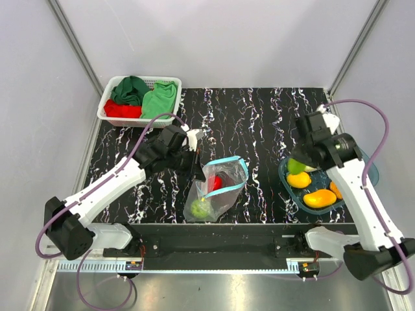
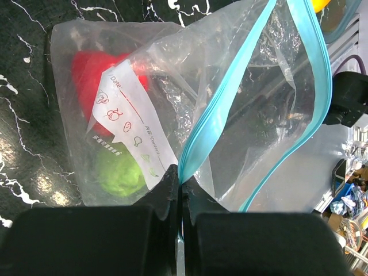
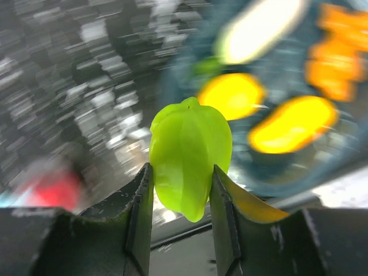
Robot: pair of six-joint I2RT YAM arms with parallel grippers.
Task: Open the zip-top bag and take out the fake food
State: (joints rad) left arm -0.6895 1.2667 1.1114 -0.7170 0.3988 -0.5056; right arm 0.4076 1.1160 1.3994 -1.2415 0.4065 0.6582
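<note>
My right gripper goes rightward in the top view and down next, releasing the lime-green fruit [image 3: 190, 149] over the gap of bare tub bottom between yellow and orange pieces.
The clear zip-top bag [image 1: 224, 188] stands open in the table's middle, its light blue zip strip [image 2: 230, 92] spread wide. My left gripper [image 2: 181, 181] is shut on that strip at the bag's left corner [image 1: 196, 173]. Inside the bag lie a red piece [image 2: 95, 69] and a green piece [image 2: 118, 172] of fake food. My right gripper [image 3: 181, 169] is shut on a lime-green ribbed fruit [image 3: 190, 149] and hangs over the left end of the teal tub [image 1: 284, 173]. The right wrist view is blurred.
The tub holds yellow [image 1: 299, 179] and orange [image 1: 320, 198] pieces and a pale one [image 3: 261, 29]. A white basket [image 1: 102, 109] with red and green cloths [image 1: 159, 97] stands at the back left. Grey walls enclose the table on three sides.
</note>
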